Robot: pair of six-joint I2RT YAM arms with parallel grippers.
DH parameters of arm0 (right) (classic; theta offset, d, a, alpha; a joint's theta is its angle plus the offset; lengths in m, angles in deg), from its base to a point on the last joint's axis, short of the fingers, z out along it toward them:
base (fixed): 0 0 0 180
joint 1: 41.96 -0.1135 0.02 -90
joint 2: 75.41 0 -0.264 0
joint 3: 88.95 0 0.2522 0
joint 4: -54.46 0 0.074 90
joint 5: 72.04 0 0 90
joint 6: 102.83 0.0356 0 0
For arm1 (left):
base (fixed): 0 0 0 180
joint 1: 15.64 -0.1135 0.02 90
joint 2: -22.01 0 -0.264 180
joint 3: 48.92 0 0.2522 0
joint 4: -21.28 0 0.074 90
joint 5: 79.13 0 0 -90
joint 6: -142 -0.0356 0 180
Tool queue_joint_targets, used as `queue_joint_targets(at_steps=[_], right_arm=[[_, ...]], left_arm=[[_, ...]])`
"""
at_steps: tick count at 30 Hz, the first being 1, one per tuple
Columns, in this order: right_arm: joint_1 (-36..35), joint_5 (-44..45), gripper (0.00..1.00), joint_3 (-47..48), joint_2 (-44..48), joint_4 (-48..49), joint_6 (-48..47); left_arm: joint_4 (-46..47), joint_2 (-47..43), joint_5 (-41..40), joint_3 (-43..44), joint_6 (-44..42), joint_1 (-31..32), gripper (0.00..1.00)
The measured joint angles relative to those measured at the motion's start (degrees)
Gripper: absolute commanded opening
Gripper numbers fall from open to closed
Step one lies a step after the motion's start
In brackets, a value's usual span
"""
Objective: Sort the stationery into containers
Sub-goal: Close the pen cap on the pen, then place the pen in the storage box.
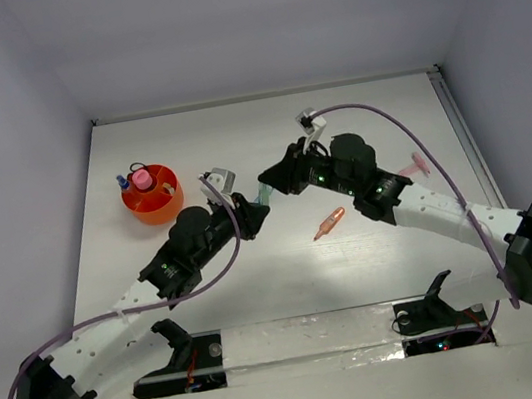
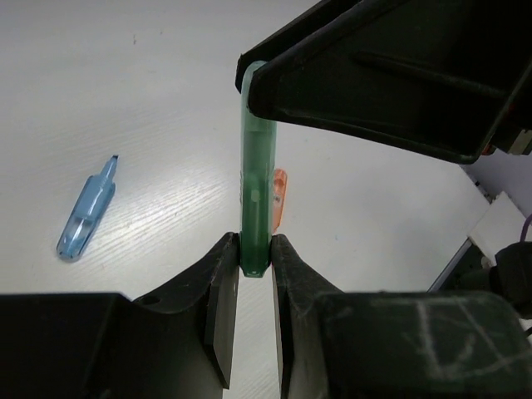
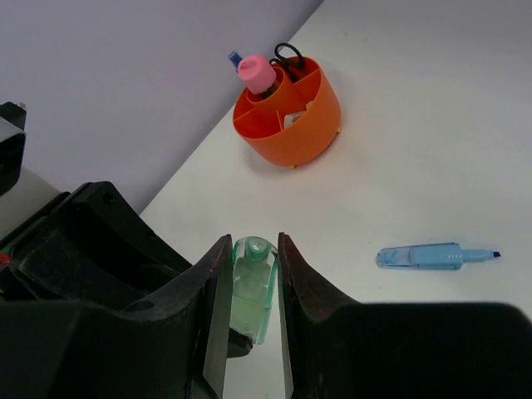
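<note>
I will move my right gripper to the left in the top view until it is over the cup's near section, and I will release the green marker [image 1: 263,195] there, since that section is open.
A green marker [image 1: 263,195] is held in the air between both grippers at the table's middle. My left gripper [image 2: 255,249] is shut on its lower end [image 2: 255,199]. My right gripper [image 3: 252,249] closes on its other end [image 3: 252,287]; its jaws sit tight against both sides. The orange-red cup [image 1: 152,195] stands at the far left and holds a pink tube [image 3: 256,73], black-handled scissors [image 3: 288,55] and a blue-tipped marker [image 3: 235,58]. A light blue marker [image 3: 436,256] lies on the table; it also shows in the left wrist view [image 2: 85,212]. An orange marker [image 1: 328,222] lies below the right gripper.
A pale pink piece [image 1: 413,169] lies on the table just behind the right arm. The cup [image 3: 291,112] stands near the left wall. Walls close the table at the back and on both sides.
</note>
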State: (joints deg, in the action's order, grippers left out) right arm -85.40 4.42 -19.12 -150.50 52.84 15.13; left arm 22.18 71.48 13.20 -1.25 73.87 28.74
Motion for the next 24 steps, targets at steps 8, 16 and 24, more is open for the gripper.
queue_joint_targets(at_steps=[8, 16, 24], right_arm=[[-1.33, 2.4, 0.0, -5.46, -0.68, 6.84, 3.1], [-2.97, 2.47, 0.0, 3.41, -7.21, 7.87, 6.78], [-5.09, 1.68, 0.0, 14.47, -17.55, 6.51, 9.66]], left_arm=[[-9.31, 0.28, -1.44, 2.45, -1.81, 0.04, 0.0], [-11.98, -6.51, -6.45, 2.84, 1.01, -0.63, 0.22], [-9.9, -19.78, -12.07, 0.17, 2.86, -1.36, 0.81]])
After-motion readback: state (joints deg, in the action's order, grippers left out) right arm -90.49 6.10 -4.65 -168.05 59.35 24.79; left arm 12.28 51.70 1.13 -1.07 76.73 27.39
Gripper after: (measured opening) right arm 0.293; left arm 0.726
